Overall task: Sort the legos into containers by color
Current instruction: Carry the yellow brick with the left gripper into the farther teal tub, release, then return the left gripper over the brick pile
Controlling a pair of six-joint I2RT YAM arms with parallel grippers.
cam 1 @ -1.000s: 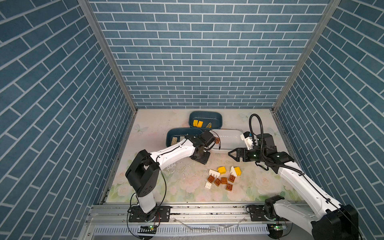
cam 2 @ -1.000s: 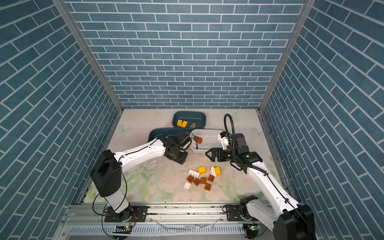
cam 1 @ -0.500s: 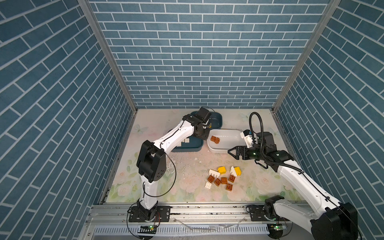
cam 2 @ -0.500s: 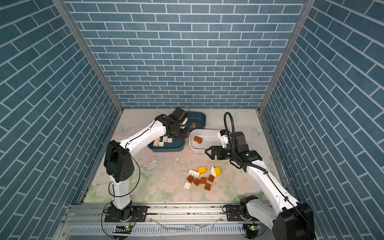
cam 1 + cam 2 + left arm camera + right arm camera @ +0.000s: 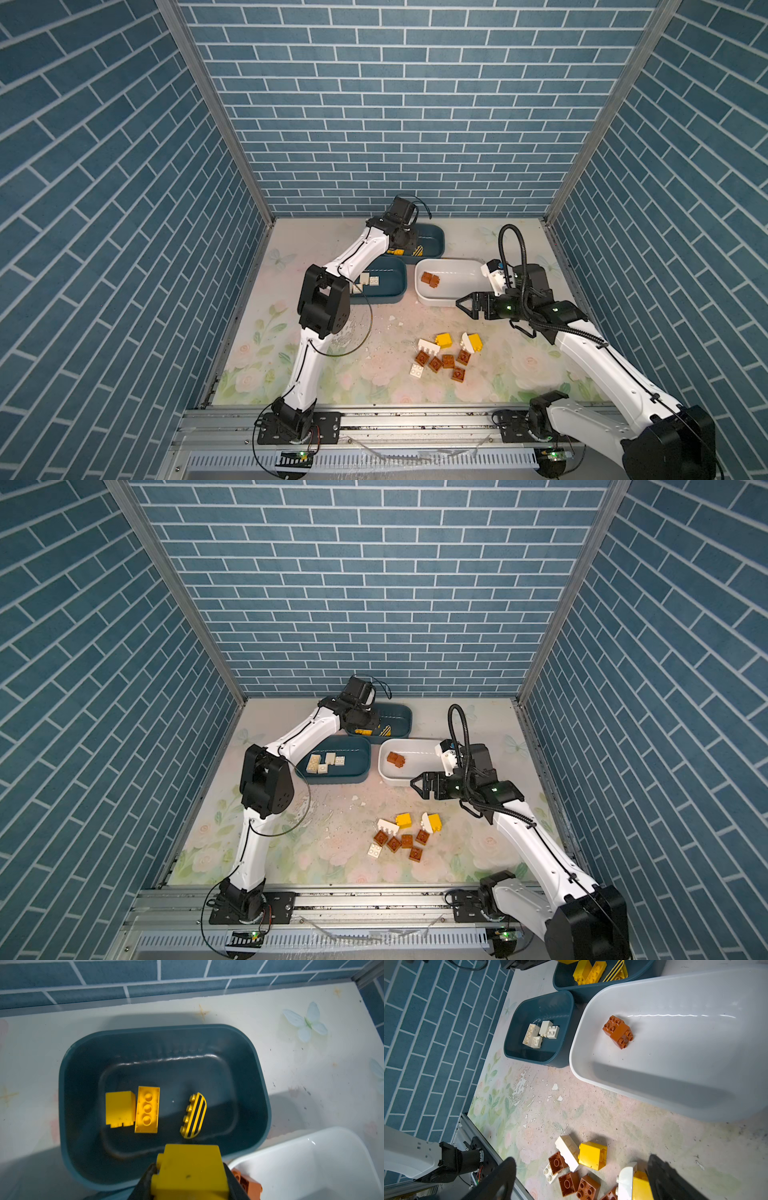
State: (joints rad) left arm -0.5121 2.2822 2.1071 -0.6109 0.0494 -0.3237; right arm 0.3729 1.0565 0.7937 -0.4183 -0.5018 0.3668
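Observation:
The far teal container holds only yellow pieces, so I need to lower my left gripper outward over the gap (image 5: 172,1108) beside the black-striped brick next and release the yellow lego (image 5: 190,1164).
My left gripper (image 5: 189,1176) is shut on a yellow lego (image 5: 190,1164), held above the near rim of the far teal container (image 5: 257,1076), which holds two plain yellow bricks (image 5: 147,1109) and a black-striped yellow one (image 5: 194,1115). In both top views the left wrist (image 5: 399,232) covers that container's left end (image 5: 399,719). The near teal container (image 5: 390,286) holds white bricks (image 5: 326,762). The white container (image 5: 453,297) holds brown bricks (image 5: 617,1031). My right gripper (image 5: 466,306) hangs open and empty off the white container's front edge, above the loose pile (image 5: 446,357).
The pile holds several brown bricks (image 5: 588,1187), white ones (image 5: 568,1152), a yellow one (image 5: 592,1155) and a white-and-yellow piece (image 5: 632,1185). All three containers crowd together at the back. The left arm's elbow (image 5: 322,301) stands over the near teal container's left end.
The left arm has swung from beside the white container back to the far teal container, carrying the yellow lego. The right arm has hardly moved and stays open.

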